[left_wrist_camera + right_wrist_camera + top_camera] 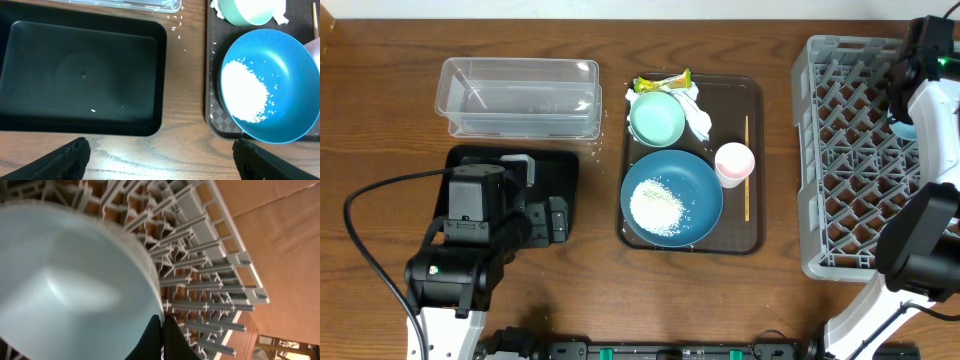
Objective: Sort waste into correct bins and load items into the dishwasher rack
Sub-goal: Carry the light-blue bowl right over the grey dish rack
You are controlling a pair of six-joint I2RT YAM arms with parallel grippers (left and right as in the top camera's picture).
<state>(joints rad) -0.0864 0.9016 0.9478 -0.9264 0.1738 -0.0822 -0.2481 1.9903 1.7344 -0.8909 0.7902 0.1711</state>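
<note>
Next, my right gripper moves down and to the left in the overhead view and releases the bowl among the rack's wires, as they stand below my gripper.
The dark blue dish [672, 197] holds white rice [656, 207] on the brown serving tray [752, 100]; it also shows in the left wrist view [280, 75]. Behind it are the mint-green bowl [657, 118], crumpled tissue [698, 115] and yellow-green wrapper [665, 83]; to its right are the pink cup [734, 162] and wooden stick [747, 165]. My left gripper [160, 160] is open and empty, above the right edge of the black tray [82, 75]. My right gripper [162, 330] is shut on the rim of the light blue bowl [65, 280], held tilted in the grey dishwasher rack [850, 150].
The clear plastic tub [520, 95] stands at the back left, behind the black tray [565, 165]. A few rice grains lie in the black tray and on the wood beside it [175, 22]. A black cable [365, 200] loops at the left.
</note>
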